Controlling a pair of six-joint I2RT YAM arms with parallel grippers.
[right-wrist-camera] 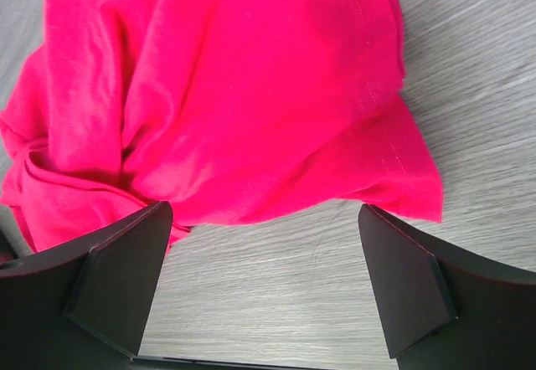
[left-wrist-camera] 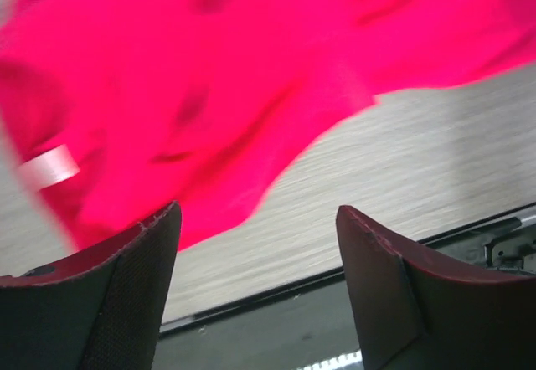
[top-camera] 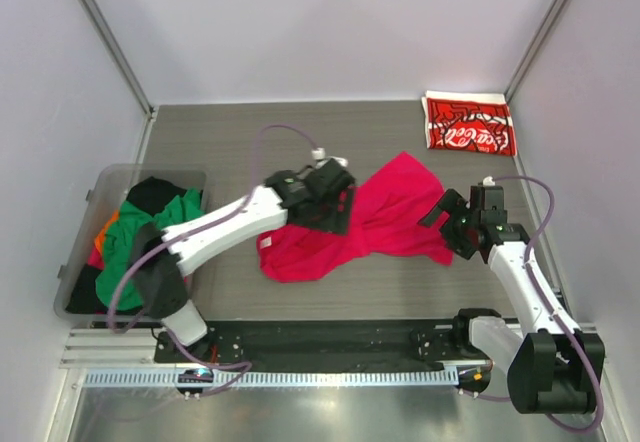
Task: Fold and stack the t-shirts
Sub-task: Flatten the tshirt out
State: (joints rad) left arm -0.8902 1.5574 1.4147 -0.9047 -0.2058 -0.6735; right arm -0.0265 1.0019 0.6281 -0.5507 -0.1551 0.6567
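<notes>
The robot will next move its right gripper outward and to the left in the top view, then down onto the shirt's far corner (top-camera: 405, 158).
The crimson-pink t-shirt (top-camera: 375, 217) lies crumpled in the middle of the table; it also fills the left wrist view (left-wrist-camera: 251, 69) and the right wrist view (right-wrist-camera: 218, 94). My left gripper (top-camera: 335, 207) is open and empty above the shirt's left part. My right gripper (top-camera: 448, 224) is open and empty by the shirt's right edge. The red Coca-Cola t-shirt (top-camera: 467, 123) lies folded at the back right. Green (top-camera: 150, 237), black (top-camera: 155, 193) and orange (top-camera: 103, 229) t-shirts are piled in a clear bin (top-camera: 75, 272) at the left.
White walls close off the back and both sides. The black rail (top-camera: 320, 342) holding the arm bases runs along the table's near edge.
</notes>
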